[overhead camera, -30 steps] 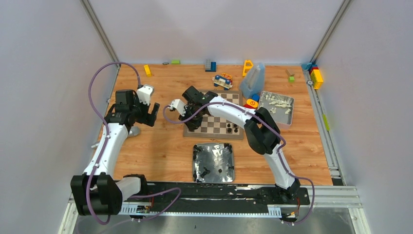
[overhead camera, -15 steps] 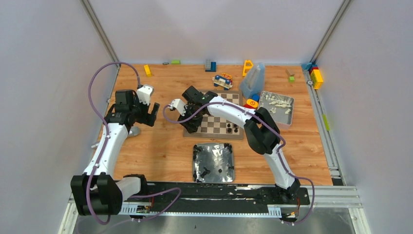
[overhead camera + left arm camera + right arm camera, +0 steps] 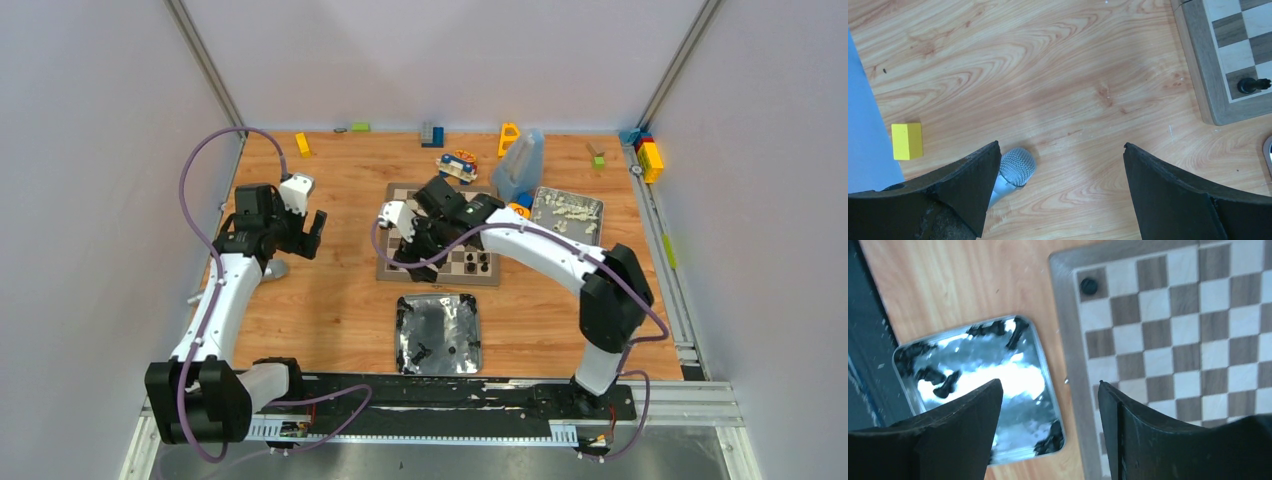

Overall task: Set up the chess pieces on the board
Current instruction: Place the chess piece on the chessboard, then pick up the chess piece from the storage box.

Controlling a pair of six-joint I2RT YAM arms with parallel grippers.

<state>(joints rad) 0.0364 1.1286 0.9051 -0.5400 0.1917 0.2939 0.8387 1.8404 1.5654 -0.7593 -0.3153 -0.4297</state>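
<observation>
I should draw my right gripper back toward the base and lower it onto the small black chess piece, because that piece sits apart below in the silver tray.
The board (image 3: 396, 194) lies mid-table, and its checks fill the right of the right wrist view (image 3: 1198, 340). One black chess piece (image 3: 1089, 286) stands on a corner square; the left wrist view shows it as well (image 3: 1250, 85). Four more pieces (image 3: 477, 265) stand near the board's front edge. Several black pieces (image 3: 993, 330) lie in the silver tray (image 3: 1013, 375). My right gripper (image 3: 1049, 385) hangs open and empty over the board's near-left edge (image 3: 408, 256). Left of the board, my left gripper (image 3: 1061, 146) is wide open over bare wood (image 3: 308, 238).
A small microphone (image 3: 1017, 166) lies by my left finger, with a yellow block (image 3: 907, 141) further left. A second tray (image 3: 567, 215) of pale pieces sits right of the board. Toy blocks and a toy car (image 3: 457, 165) line the back.
My right gripper has opened, leaving a black piece on the board's corner square. Its arm has swung to the right and the hand has shifted slightly right. The left arm has stayed still.
</observation>
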